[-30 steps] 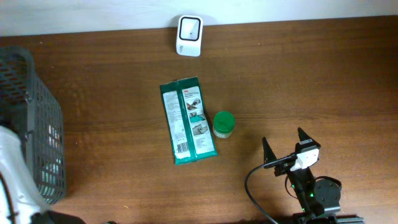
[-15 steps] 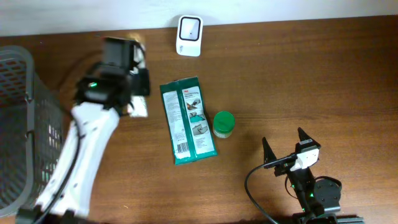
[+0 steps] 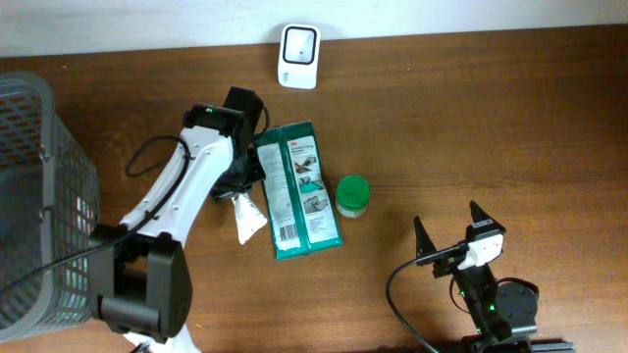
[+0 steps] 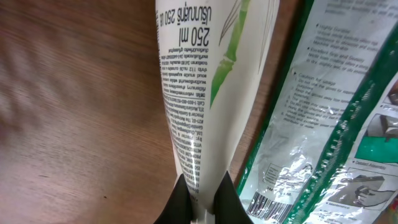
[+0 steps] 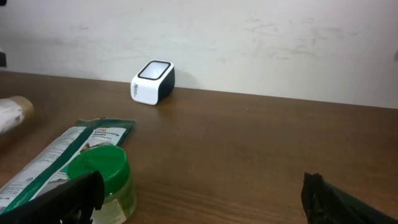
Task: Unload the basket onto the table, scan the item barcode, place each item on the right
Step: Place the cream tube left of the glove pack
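Next, the left gripper brings the white squeeze tube (image 3: pixel 248 219) down onto the bare wood beside the green glove pack and releases its narrow end, since that spot is clear.
My left gripper (image 3: pixel 242 182) is shut on the narrow end of a white squeeze tube (image 3: pixel 248 219) with black print and a green bamboo drawing (image 4: pixel 205 81). The black fingers (image 4: pixel 227 200) pinch the tube from both sides, around the gripper's centre (image 4: pixel 200 190). The tube hangs low over the wood, right beside the left edge of a green glove packet (image 3: pixel 299 188). No barcode shows on the tube; the packet has one (image 4: pixel 261 202). The white scanner (image 3: pixel 298 56) stands at the table's far edge. My right gripper (image 3: pixel 453 235) stands open at the front right, holding nothing.
A small jar with a green lid (image 3: pixel 352 195) stands just right of the packet, close to my right gripper's left finger (image 5: pixel 81 193). A dark mesh basket (image 3: pixel 49 196) fills the left edge. A pale wall runs behind the scanner (image 5: pixel 153 81).
The left arm has swung in from the basket at the far left, passed the upper left of the table, and now holds the tube beside the packet. The right arm has not moved.
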### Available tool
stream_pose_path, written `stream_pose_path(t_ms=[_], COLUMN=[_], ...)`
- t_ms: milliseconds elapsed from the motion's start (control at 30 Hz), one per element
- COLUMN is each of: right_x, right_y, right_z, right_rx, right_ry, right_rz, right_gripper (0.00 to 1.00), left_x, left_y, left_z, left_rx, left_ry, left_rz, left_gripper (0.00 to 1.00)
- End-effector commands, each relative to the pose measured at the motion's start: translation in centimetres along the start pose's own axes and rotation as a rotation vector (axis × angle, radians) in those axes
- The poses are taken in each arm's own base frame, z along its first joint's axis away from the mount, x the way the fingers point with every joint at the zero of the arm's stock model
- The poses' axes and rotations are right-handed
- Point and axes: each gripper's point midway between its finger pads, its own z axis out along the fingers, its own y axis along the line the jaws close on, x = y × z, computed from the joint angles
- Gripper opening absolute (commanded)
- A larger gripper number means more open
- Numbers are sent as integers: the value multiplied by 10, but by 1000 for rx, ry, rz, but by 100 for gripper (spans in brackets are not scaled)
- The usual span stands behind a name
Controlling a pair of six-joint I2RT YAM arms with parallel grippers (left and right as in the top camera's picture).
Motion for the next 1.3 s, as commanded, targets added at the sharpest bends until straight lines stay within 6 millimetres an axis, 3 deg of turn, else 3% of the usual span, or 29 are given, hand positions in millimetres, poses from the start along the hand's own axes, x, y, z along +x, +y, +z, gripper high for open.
stream_pose_path(t_ms=[0, 267, 433, 467, 500, 567, 633, 700, 800, 867, 900, 967, 1067, 1100, 1167, 1267], right_x=[3, 3, 3, 3, 3, 3, 3, 3, 3, 3, 3, 3, 3, 3, 3, 3], right_y=[0, 0, 0, 0, 0, 0, 0, 0, 0, 0, 0, 0, 0, 0, 0, 0], right_z=[0, 0, 0, 0, 0, 0, 0, 0, 0, 0, 0, 0, 0, 0, 0, 0], right_rx=[-1, -1, -1, -1, -1, -1, -1, -1, -1, -1, -1, -1, -1, -1, -1, -1], right_ry=[5, 5, 5, 5, 5, 5, 5, 5, 5, 5, 5, 5, 5, 5, 5, 5], right_rz=[2, 2, 2, 2, 2, 2, 2, 2, 2, 2, 2, 2, 2, 2, 2, 2], right_gripper=[98, 98, 98, 98, 98, 99, 98, 98, 98, 98, 98, 98, 98, 98, 98, 98], left_x=[3, 19, 14, 14, 13, 12, 9, 4, -25, -67, -87, -107, -126, -127, -123, -125], left_y=[-1, 3, 28, 28, 27, 26, 18, 15, 11, 19, 34, 63, 153, 181, 273, 333], left_z=[2, 5, 13, 14, 14, 14, 15, 10, -35, -103, -141, -184, -248, -257, -261, -233], left_rx=[-2, -44, -225, -225, -221, -216, -182, -171, -139, -42, 6, 53, 65, 43, -68, -59], left_ry=[28, 64, -23, -23, -28, -33, -36, -51, -144, -292, -379, -483, -659, -693, -716, -645], left_rz=[-17, 76, 121, 120, 119, 122, 190, 211, 183, 79, 8, -90, -323, -390, -581, -644], left_gripper=[0, 0, 2, 7, 34, 61, 62, 57, 56, 56, 56, 57, 62, 66, 67, 62])
